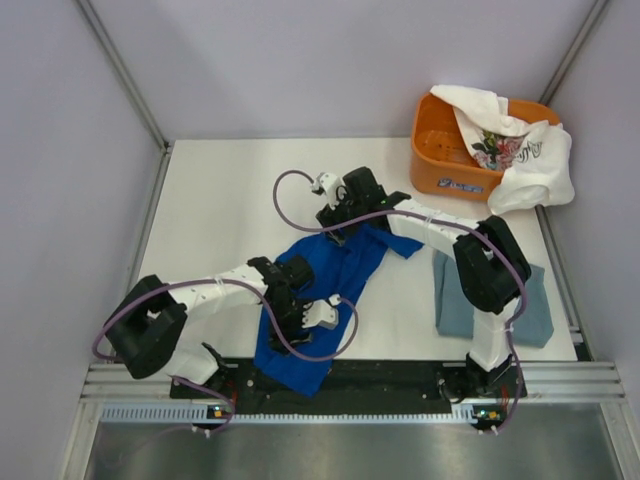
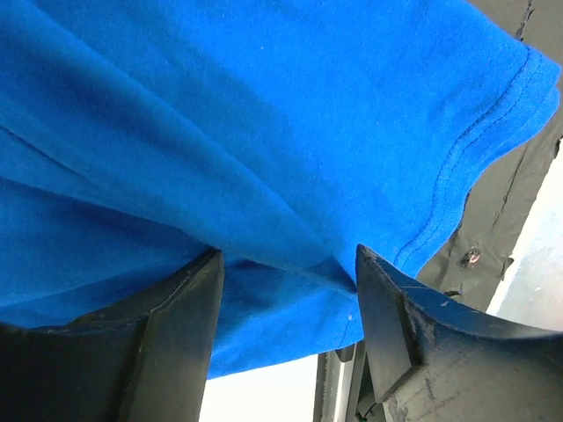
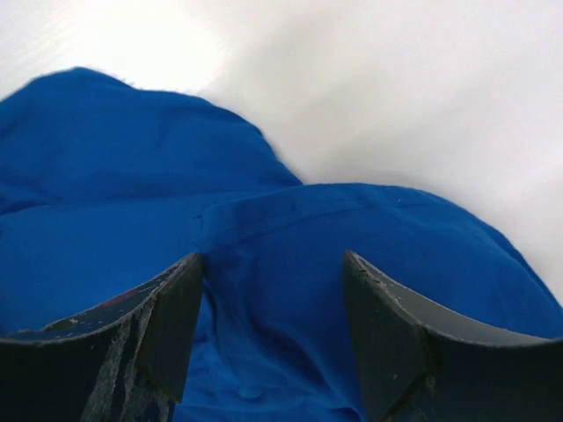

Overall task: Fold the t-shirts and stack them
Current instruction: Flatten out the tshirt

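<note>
A fold of blue cloth stands between the open fingers of my right gripper, so I should lower it slightly onto the t-shirt's bunched corner (image 3: pixel 253 236) and close its fingers.
The royal-blue t-shirt (image 1: pixel 340 275) lies crumpled in the middle of the table, its near end reaching onto the black strip along the front. My left gripper (image 1: pixel 287 312) is down on its left side; in the left wrist view the jaws (image 2: pixel 288 255) stand wide apart with loose blue cloth (image 2: pixel 264 132) and a hemmed edge between the tips. My right gripper (image 1: pixel 338 232) is over the shirt's far end, open, with a ridge of blue cloth (image 3: pixel 106 176) between its fingers (image 3: pixel 273 257). A grey-blue t-shirt (image 1: pixel 495 300) lies folded at the right. A white floral t-shirt (image 1: pixel 515 150) drapes over the basket.
The orange plastic basket (image 1: pixel 440 160) stands at the back right corner. Grey walls close in the table on the left, back and right. A black strip and metal rail (image 1: pixel 400 385) run along the near edge by the arm bases.
</note>
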{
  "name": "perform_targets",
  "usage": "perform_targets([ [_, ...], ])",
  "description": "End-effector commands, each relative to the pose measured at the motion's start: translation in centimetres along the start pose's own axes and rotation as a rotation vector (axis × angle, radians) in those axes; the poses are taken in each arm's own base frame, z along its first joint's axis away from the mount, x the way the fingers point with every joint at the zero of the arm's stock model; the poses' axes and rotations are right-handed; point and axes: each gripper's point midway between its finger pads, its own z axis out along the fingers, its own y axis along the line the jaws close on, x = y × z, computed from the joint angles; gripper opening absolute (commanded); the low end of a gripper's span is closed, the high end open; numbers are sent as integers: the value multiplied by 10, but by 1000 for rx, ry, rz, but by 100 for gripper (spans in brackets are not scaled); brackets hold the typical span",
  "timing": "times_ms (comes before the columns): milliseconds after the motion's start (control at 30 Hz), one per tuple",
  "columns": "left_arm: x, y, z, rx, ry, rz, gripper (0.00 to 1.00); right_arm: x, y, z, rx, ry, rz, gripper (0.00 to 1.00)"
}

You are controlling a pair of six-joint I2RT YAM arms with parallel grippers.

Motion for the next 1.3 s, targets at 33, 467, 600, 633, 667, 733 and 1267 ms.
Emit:
perform_targets([
  [33,1,1,8,-1,12,8,58,-11,3,13,-26,-18,-78,63],
  [467,14,52,-16,-248,127,-70,0,-59,-27,-24,152,-121,-27,0],
  [600,11,97,-75,-425,44,-190,0,-89,-57,-81,227,-237,46,0],
  [633,11,109,-93,-478,17,-208,0,-97,-60,-97,235,-272,55,0],
  [667,9,119,-111,-531,-12,-217,0,-102,-65,-112,241,-301,62,0],
  [733,7,136,-147,-637,-62,-225,0,-111,-73,-138,268,-348,60,0],
  [1267,-23,99,-445,-1364,-231,-184,0,-209,-39,-375,466,-772,-141,0],
])
